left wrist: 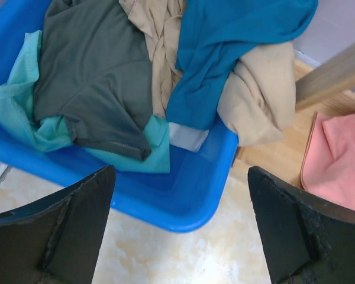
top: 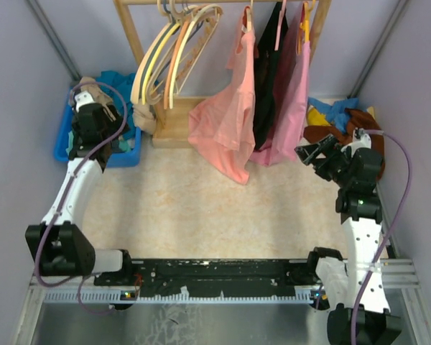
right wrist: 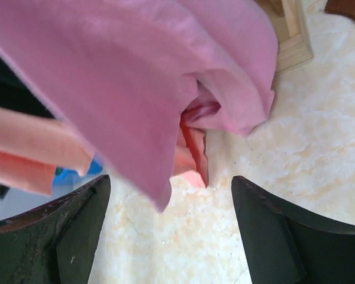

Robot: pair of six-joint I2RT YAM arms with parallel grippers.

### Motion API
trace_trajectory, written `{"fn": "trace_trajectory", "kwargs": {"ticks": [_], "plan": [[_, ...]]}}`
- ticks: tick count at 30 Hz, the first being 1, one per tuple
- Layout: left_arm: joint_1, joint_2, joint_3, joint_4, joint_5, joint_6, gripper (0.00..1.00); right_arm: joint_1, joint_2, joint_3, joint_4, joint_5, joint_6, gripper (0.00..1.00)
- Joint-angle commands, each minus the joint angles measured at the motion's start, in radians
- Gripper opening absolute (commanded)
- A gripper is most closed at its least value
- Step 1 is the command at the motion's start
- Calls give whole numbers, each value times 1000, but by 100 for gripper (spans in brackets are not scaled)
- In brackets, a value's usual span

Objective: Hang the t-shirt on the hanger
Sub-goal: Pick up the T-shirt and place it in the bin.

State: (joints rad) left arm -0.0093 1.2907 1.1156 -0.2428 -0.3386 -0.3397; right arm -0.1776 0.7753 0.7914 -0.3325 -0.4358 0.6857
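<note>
The teal-blue t-shirt's fold (top: 123, 103) (left wrist: 206, 66) between the beige cloths gets my left gripper next, as it moves away from my base and down into the bin.
The teal-blue t-shirt (top: 119, 79) lies crumpled in a blue bin (top: 128, 156) at the back left. In the left wrist view it (left wrist: 236, 41) is draped over beige cloth at the bin's far side. The pale cream hanger (top: 148, 63) hangs on the wooden rack among other hangers. My left gripper (top: 100, 136) is open and empty above the bin's near corner (left wrist: 180, 171). My right gripper (top: 312, 154) is open and empty just below the hem of a hanging pink shirt (right wrist: 170, 180).
The bin (left wrist: 183, 201) also holds a dark grey shirt (left wrist: 89, 77), mint cloth (left wrist: 23, 100) and beige cloth (left wrist: 260, 100). Orange hangers (top: 183, 57), pink shirts (top: 226, 122) and a black garment (top: 267, 79) hang on the rack. Its wooden base (top: 176, 122) stands behind. Mixed clothes (top: 341, 118) lie back right.
</note>
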Motion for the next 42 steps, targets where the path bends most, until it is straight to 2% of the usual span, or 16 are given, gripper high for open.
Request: {"fn": "trace_trajectory", "kwargs": {"ticks": [1, 9, 13, 18, 22, 26, 30, 33, 35, 37, 38, 42], "plan": [[37, 119, 118, 68, 51, 29, 96, 11, -54, 64, -103, -76, -53, 83], [63, 356, 258, 189, 125, 88, 87, 59, -120, 95, -168, -118, -55, 83], [65, 508, 338, 217, 156, 110, 79, 74, -136, 94, -177, -149, -53, 83], [66, 606, 377, 325, 161, 152, 77, 101, -144, 118, -225, -150, -80, 83], [67, 690, 456, 344, 169, 178, 76, 125, -156, 124, -263, -133, -105, 83], [69, 767, 540, 338, 174, 183, 67, 132, -163, 112, -273, -134, -110, 83], [71, 819, 590, 338, 181, 181, 53, 132, -160, 105, -272, -133, -112, 83], [74, 840, 611, 326, 180, 177, 34, 132, -156, 99, -260, -139, -109, 84], [74, 827, 604, 320, 172, 171, 15, 132, -155, 95, -251, -144, -105, 84], [74, 795, 577, 320, 157, 165, 3, 132, -154, 90, -241, -147, -97, 84], [74, 776, 559, 321, 148, 158, 0, 132, -154, 89, -237, -151, -95, 84], [74, 656, 477, 324, 119, 137, 0, 131, -157, 82, -229, -159, -87, 84]]}}
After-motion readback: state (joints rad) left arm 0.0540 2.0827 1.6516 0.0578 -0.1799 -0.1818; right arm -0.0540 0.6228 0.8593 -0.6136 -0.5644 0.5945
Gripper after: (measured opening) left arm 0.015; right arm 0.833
